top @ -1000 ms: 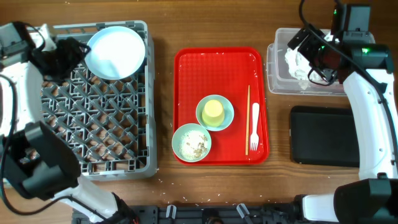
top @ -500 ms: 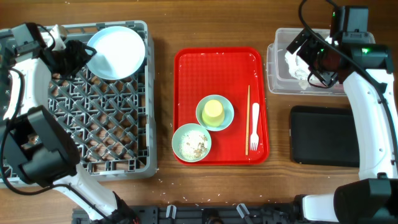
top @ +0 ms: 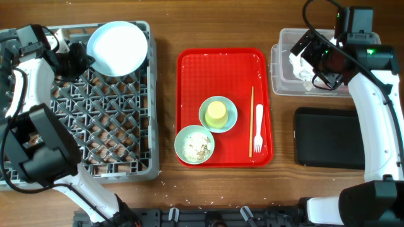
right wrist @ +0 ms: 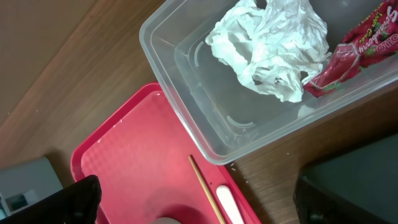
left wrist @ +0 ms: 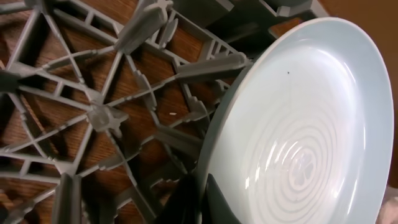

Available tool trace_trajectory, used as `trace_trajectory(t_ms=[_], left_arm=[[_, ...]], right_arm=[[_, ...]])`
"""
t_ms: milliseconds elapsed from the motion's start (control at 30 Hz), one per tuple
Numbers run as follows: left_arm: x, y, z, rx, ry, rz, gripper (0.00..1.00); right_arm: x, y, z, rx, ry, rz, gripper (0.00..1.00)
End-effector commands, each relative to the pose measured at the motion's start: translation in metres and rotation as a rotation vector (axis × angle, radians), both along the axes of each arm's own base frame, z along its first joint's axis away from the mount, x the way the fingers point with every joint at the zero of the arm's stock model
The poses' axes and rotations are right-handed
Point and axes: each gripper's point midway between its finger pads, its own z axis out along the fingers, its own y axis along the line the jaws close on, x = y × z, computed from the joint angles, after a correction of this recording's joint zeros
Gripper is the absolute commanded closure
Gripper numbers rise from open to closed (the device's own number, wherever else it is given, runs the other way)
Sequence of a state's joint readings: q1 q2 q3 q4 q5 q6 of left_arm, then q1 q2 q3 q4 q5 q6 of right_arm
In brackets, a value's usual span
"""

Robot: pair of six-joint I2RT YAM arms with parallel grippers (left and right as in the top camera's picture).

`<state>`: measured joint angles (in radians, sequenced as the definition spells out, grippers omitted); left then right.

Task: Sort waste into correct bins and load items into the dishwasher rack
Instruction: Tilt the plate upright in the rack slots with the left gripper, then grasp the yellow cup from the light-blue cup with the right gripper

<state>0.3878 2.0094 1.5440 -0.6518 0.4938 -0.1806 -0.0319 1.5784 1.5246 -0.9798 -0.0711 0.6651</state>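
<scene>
The plate's side still slants upward. My left gripper will next lift the white plate's held edge, turn the plate (top: 117,49) upright among the rack's back wires, and let it go up there.
The white plate (top: 117,49) leans at the back of the grey dishwasher rack (top: 95,113). My left gripper (top: 79,57) is shut on its left rim; in the left wrist view the rim (left wrist: 292,118) runs down between the dark fingers (left wrist: 214,202). My right gripper (top: 310,52) hangs open over the clear tub (top: 281,75), empty. The tub (right wrist: 186,81) holds the crumpled napkin (right wrist: 267,43) and the red wrapper (right wrist: 348,56). One teal bowl (top: 231,116) carries the yellow cup (top: 218,112); the other bowl (top: 194,144) holds food scraps. The fork (top: 258,129) and the stick (top: 251,120) lie alongside.
The red serving tray (top: 189,75) sits mid-table under the bowls, fork and stick. A flat black tray (top: 328,139) lies in front of the clear tub. Small crumbs dot the wood near the rack's front edge.
My left gripper has closed on the plate's rim, and the plate has shifted slightly toward the rack's back edge. The right arm has stayed still.
</scene>
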Motion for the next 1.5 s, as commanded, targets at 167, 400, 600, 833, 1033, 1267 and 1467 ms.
trace_trajectory(t_ms=[167, 400, 600, 833, 1033, 1267, 1467], left_arm=[[-0.02, 0.021, 0.095, 0.214, -0.125, 0.099, 0.96], [-0.042, 0.122, 0.155, 0.841, -0.114, 0.336, 0.96], [-0.026, 0.126, 0.189, 1.15, -0.134, 0.246, 0.96], [-0.013, 0.109, 0.156, 1.294, 0.022, 0.211, 0.96], [0.001, 0.088, 0.138, 1.337, 0.051, 0.128, 0.96], [0.007, 0.072, 0.138, 1.339, 0.031, 0.097, 0.85], [0.012, 0.049, 0.151, 1.24, -0.074, 0.221, 0.48]], right_arm=[[0.0, 0.003, -0.005, -0.005, 0.007, 0.017, 0.0], [-0.001, 0.002, -0.005, -0.008, 0.008, 0.014, 0.0], [-0.004, -0.004, -0.007, -0.053, 0.024, 0.018, 0.0], [-0.005, -0.004, -0.008, -0.053, 0.03, 0.018, 0.0], [-0.005, -0.004, -0.008, -0.052, 0.027, 0.017, 0.0], [-0.006, -0.004, -0.008, -0.052, 0.034, 0.018, 0.0], [-0.008, -0.004, -0.009, -0.052, 0.04, 0.019, 0.0]])
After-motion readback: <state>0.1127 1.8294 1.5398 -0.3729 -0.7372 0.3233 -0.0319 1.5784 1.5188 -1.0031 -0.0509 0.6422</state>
